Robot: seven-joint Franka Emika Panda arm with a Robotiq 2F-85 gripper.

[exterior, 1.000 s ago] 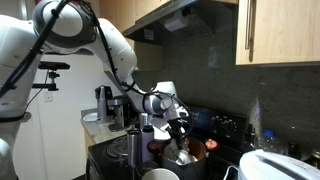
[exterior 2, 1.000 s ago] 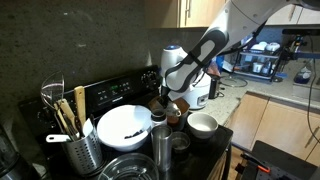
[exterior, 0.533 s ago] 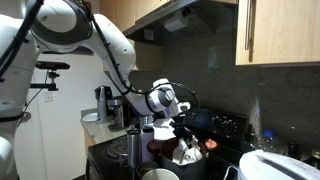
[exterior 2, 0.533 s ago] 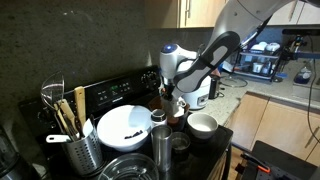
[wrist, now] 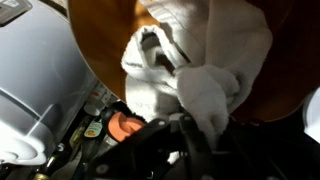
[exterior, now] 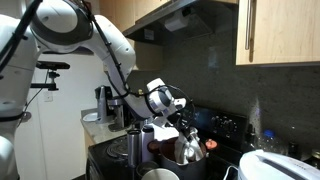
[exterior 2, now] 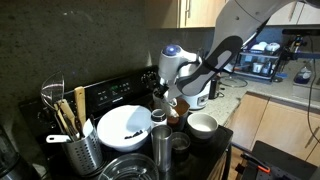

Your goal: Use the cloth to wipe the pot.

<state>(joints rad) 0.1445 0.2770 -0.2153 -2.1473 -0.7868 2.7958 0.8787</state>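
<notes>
Next, my gripper rises clear of the pot, moves back and lowers to release the cloth, since the stove's near edge by the white bowl lies that way.
The pot (wrist: pixel 105 45) fills the top of the wrist view with its copper-orange inside, and one red side handle (wrist: pixel 124 126) shows below its rim. In an exterior view the pot (exterior: pixel 160 152) stands on the dark stove. The white cloth (wrist: pixel 195 60) lies bunched over the pot's inside, a fold of it running down between the jaws. My gripper (wrist: pixel 195 128) is shut on that fold. In an exterior view the gripper (exterior: pixel 182 127) hangs tilted just above the pot, the cloth (exterior: pixel 190 149) dangling from it into the pot. The gripper (exterior 2: pixel 164 100) does not hide the cloth in this exterior view.
A tall steel cylinder (exterior 2: pixel 160 148), a white bowl with dark bits (exterior 2: pixel 122 126) and a small white bowl (exterior 2: pixel 202 123) crowd the stove. A utensil holder (exterior 2: pixel 72 138) stands at one end. A white appliance (exterior 2: pixel 200 90) sits behind the arm.
My gripper has risen and tilted over the pot. It has drawn the cloth up a little, still hanging from the jaws.
</notes>
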